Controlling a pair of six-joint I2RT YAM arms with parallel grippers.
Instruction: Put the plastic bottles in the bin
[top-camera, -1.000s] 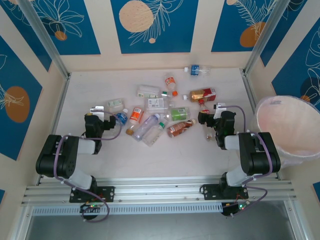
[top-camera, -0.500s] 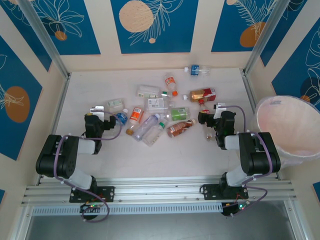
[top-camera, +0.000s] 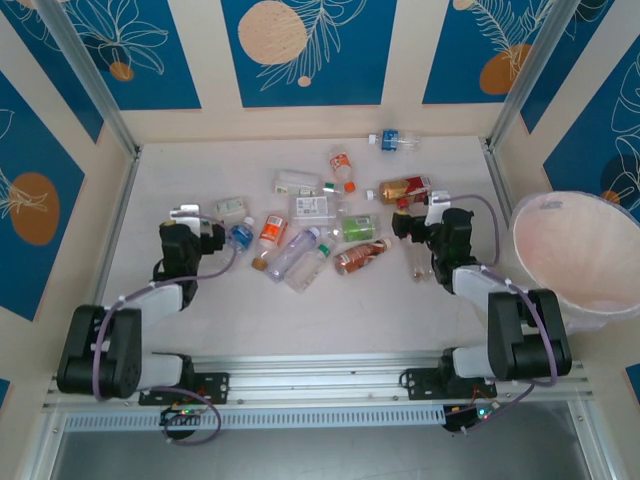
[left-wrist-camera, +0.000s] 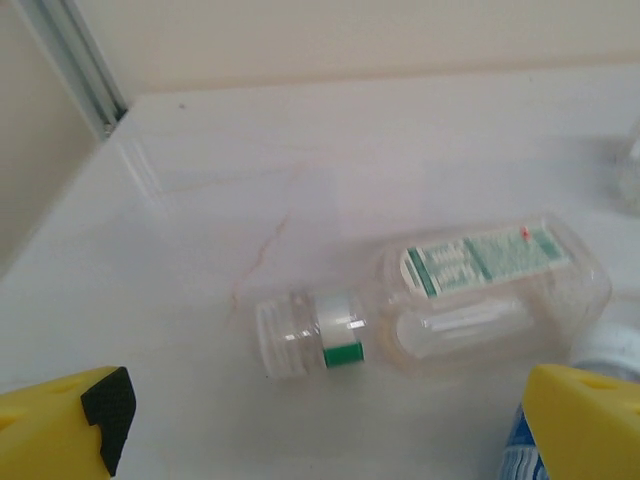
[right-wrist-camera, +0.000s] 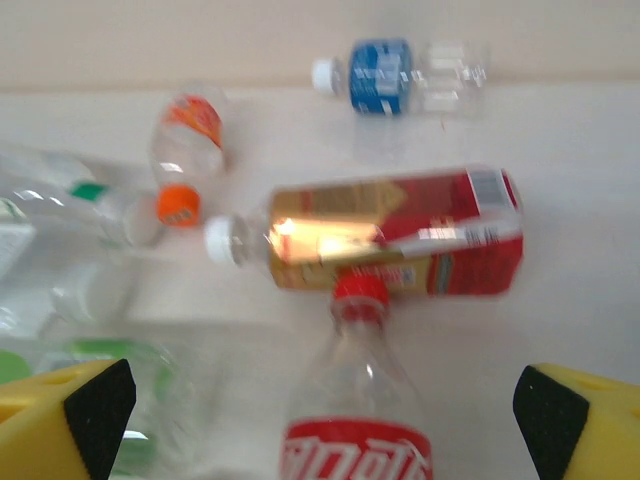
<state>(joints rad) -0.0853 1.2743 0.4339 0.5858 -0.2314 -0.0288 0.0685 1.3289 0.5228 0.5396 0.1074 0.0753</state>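
Observation:
My left gripper will move over the blue-labelled bottle's clear body (top-camera: 227, 252), beside it beyond one finger, then tip its fingers down and lower them around it.
Several plastic bottles (top-camera: 318, 222) lie scattered mid-table. The bin (top-camera: 572, 255) stands at the right edge, off the table. My left gripper (top-camera: 203, 226) (left-wrist-camera: 320, 432) is open and low over the table. A clear bottle with a green-and-white label (left-wrist-camera: 445, 300) lies on its side just ahead of it, and a blue-labelled bottle (left-wrist-camera: 520, 450) lies below its right finger. My right gripper (top-camera: 412, 222) (right-wrist-camera: 325, 430) is open and straddles a clear red-labelled bottle (right-wrist-camera: 355, 400). That bottle's red cap touches a red-and-gold bottle (right-wrist-camera: 400, 235).
Farther back lie a blue-labelled bottle (right-wrist-camera: 395, 75) near the back wall and an orange-capped one (right-wrist-camera: 185, 150). A green-labelled bottle (right-wrist-camera: 100, 400) sits by the right gripper's left finger. Metal rails (top-camera: 115, 225) border the table's sides.
Both arms have moved up, carrying the grippers slightly higher over the table. Both grippers stayed open and no bottle has moved.

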